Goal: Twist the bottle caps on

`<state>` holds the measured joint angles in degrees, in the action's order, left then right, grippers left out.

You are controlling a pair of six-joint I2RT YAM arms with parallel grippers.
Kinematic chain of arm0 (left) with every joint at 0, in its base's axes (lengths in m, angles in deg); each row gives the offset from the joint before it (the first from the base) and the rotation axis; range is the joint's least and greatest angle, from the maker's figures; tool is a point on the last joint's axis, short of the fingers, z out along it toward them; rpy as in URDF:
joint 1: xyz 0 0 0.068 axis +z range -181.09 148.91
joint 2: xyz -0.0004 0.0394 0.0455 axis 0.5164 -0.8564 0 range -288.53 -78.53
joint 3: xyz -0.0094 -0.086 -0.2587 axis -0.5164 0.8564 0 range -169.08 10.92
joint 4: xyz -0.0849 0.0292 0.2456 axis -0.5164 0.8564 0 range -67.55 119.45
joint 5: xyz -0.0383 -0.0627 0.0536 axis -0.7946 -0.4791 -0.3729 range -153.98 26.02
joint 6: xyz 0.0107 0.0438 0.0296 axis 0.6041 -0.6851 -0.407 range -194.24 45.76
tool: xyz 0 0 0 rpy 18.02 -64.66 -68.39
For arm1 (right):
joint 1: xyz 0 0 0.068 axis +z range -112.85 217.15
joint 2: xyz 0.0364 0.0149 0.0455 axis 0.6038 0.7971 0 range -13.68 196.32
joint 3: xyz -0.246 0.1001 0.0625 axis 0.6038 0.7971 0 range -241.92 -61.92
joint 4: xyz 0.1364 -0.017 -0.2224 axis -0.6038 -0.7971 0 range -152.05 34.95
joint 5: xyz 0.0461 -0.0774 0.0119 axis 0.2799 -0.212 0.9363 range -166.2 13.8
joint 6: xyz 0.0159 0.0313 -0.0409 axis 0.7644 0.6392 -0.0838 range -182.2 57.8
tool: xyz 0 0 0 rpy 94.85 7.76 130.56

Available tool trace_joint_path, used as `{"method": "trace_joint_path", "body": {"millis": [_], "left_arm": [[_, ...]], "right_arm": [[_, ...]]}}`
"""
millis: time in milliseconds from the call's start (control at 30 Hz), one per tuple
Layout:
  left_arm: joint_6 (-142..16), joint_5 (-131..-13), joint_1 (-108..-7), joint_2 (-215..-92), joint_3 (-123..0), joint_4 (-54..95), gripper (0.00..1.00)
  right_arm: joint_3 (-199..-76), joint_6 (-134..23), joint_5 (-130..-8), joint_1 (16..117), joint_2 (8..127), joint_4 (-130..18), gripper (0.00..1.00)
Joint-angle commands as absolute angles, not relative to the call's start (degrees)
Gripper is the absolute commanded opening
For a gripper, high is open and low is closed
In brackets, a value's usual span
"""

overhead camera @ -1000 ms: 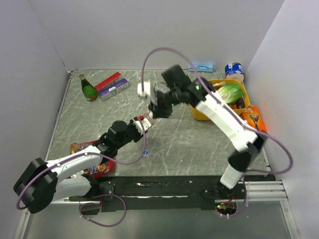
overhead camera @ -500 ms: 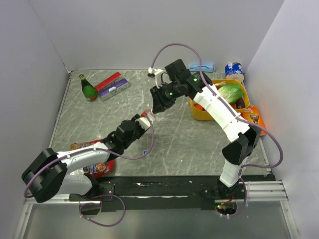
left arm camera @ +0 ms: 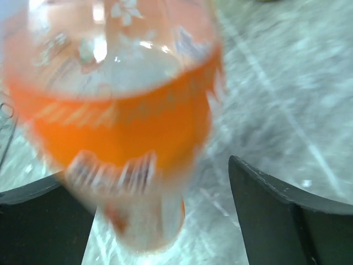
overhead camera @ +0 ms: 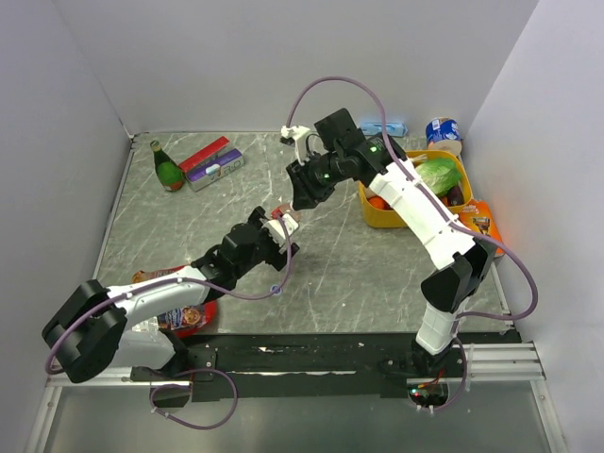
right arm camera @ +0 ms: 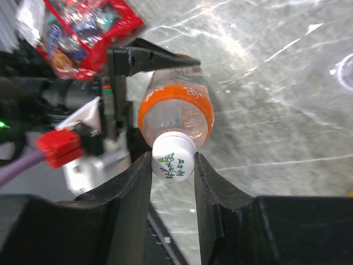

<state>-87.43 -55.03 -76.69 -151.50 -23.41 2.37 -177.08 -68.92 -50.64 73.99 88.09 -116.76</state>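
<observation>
My right gripper lowers the bottle onto the table beside the yellow bin next, since the cap is on the neck and my left gripper is open.
The clear bottle (right arm camera: 176,107) with orange bands stands tilted above the table, its whitish cap (right arm camera: 174,157) on the neck. My right gripper (right arm camera: 172,165) is shut on that cap, one finger on each side. My left gripper (left arm camera: 160,221) stands open round the bottle's lower body (left arm camera: 121,110), which is blurred, with a clear gap to the right finger (left arm camera: 276,215). From above, the bottle (overhead camera: 283,218) sits between the left gripper (overhead camera: 276,233) and the right gripper (overhead camera: 304,198). A small blue cap (overhead camera: 275,288) lies on the table near the left arm's cable.
A dark green bottle (overhead camera: 168,167) and two small boxes (overhead camera: 212,162) sit at the back left. A yellow bin (overhead camera: 377,217) with vegetables and a can (overhead camera: 442,130) are at the back right. A snack bag (overhead camera: 175,316) lies under the left arm.
My left gripper has opened round the bottle and its arm has pushed forward to the right. The right gripper still grips the cap, its wrist having turned a second ago.
</observation>
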Motion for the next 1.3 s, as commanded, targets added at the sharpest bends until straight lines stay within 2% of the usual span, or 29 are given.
{"method": "trace_joint_path", "body": {"millis": [0, 233, 500, 967, 1067, 1267], "left_arm": [[-86.4, -65.0, -77.0, -147.9, -24.4, 0.5, 0.96], [-86.4, -73.9, -76.8, -142.9, -20.2, 7.9, 0.96], [-84.3, -75.3, -76.4, -142.6, -19.8, 10.9, 0.96], [-85.0, -76.2, -75.1, -142.5, -19.9, 11.6, 0.96], [-84.6, -76.9, -74.6, -142.7, -20.0, 12.2, 0.96], [-84.4, -77.6, -74.1, -143.0, -19.8, 12.1, 0.96]], "right_arm": [[-179.3, -81.1, -55.1, 71.3, 83.6, -119.8, 0.00], [-177.4, -91.8, -61.0, 68.9, 78.1, -127.8, 0.00], [-175.6, -99.0, -66.3, 66.1, 77.6, -136.9, 0.00], [-172.2, -96.7, -67.1, 60.4, 84.1, -133.1, 0.02], [-172.8, -96.1, -65.2, 58.8, 85.3, -133.1, 0.06], [-172.2, -96.2, -65.2, 57.8, 86.2, -132.0, 0.22]]}}
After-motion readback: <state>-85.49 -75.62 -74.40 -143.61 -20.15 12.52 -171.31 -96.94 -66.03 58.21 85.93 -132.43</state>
